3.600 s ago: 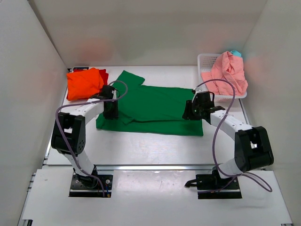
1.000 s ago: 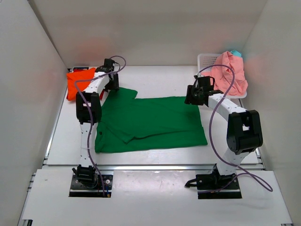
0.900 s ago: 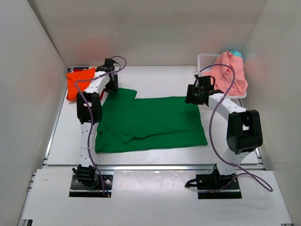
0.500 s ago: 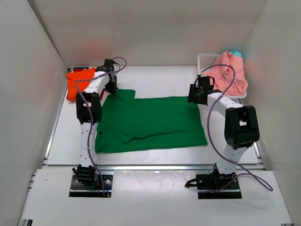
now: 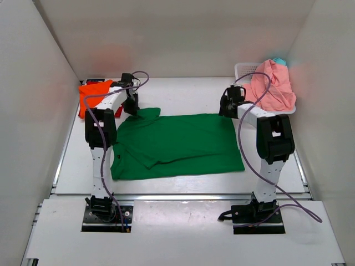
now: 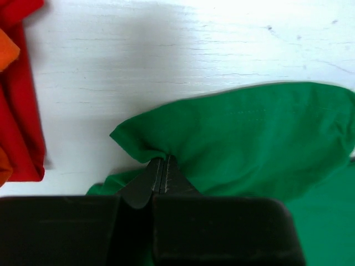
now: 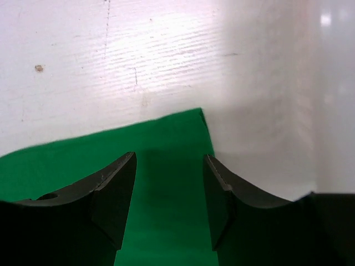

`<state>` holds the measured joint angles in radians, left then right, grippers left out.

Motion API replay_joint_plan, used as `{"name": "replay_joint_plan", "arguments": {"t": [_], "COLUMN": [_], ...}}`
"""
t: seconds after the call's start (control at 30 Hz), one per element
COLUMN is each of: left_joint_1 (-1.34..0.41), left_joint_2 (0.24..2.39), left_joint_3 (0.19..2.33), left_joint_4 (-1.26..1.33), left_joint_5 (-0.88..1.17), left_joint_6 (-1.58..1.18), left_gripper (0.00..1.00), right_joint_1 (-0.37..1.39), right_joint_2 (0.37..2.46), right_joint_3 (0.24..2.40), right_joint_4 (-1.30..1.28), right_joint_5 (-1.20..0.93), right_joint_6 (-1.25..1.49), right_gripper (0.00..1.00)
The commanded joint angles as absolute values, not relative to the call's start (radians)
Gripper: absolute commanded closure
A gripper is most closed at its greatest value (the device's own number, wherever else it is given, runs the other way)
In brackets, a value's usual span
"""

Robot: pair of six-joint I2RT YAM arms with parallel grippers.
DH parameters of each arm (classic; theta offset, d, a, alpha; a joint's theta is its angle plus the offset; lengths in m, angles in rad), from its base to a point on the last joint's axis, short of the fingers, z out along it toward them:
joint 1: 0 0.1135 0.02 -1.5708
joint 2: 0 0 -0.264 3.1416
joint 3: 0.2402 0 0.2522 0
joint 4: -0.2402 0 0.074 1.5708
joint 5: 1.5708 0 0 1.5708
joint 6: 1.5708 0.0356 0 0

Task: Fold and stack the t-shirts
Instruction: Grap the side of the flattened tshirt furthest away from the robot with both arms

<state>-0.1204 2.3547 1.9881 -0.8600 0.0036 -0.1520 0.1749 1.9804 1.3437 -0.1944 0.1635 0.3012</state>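
Observation:
My right gripper moves down onto the green shirt's far corner [image 5: 229,118] [image 7: 171,134] by the basket next and closes its fingers, since that corner lies just below them.
The dark green t-shirt [image 5: 177,143] lies spread on the table. My left gripper [image 5: 133,108] is shut on its far left sleeve [image 6: 233,138], which bunches at the fingertips [image 6: 166,166]. My right gripper [image 5: 226,110] is open above the shirt's far right corner [image 7: 166,160], jaws apart and empty. The orange t-shirt [image 5: 91,94] lies folded at the far left on the red t-shirt [image 6: 25,111]. The salmon pink t-shirt [image 5: 270,84] is heaped in the basket.
The white lattice basket [image 5: 244,69] stands at the far right corner, close to my right gripper. White walls close in the left, back and right sides. A bit of teal cloth [image 5: 279,60] shows behind the pink shirt.
Both grippers have moved to the green shirt's far edge, and the shirt has slid nearer. In the last second the right gripper has stayed open and moved slightly farther back; the left still holds.

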Motion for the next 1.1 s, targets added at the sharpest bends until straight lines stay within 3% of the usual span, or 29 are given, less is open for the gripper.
{"name": "replay_joint_plan", "arguments": {"t": [0.0, 0.33, 0.37, 0.43, 0.47, 0.77, 1.07], "left_joint_1": [-0.117, -0.11, -0.107, -0.107, -0.103, -0.101, -0.109], "left_joint_2": [2.241, 2.221, 2.224, 2.221, 2.22, 2.155, 1.872], "left_joint_3": [1.982, 1.982, 1.98, 1.982, 1.983, 1.999, 1.697], "left_joint_4": [-0.827, -0.827, -0.827, -0.827, -0.824, -0.874, -0.845], "left_joint_5": [0.045, 0.052, 0.058, 0.057, 0.055, 0.06, 0.078], "left_joint_6": [-0.163, -0.164, -0.164, -0.163, -0.163, -0.155, -0.153], "left_gripper": [1.0, 1.0, 1.0, 1.0, 1.0, 1.0, 1.0], "right_joint_1": [0.189, 0.186, 0.184, 0.184, 0.184, 0.192, 0.207], "right_joint_2": [2.023, 2.108, 2.111, 2.125, 2.137, 2.108, 1.89], "right_joint_3": [1.419, 1.514, 1.522, 1.542, 1.557, 1.6, 1.422], "right_joint_4": [-0.204, -0.304, -0.307, -0.324, -0.325, -0.33, -0.301], "right_joint_5": [0.207, 0.183, 0.18, 0.164, 0.16, 0.141, 0.118], "right_joint_6": [0.328, 0.35, 0.351, 0.342, 0.338, 0.232, 0.221], "right_gripper": [0.51, 0.59, 0.65, 0.94, 1.0, 1.0, 1.0]}}
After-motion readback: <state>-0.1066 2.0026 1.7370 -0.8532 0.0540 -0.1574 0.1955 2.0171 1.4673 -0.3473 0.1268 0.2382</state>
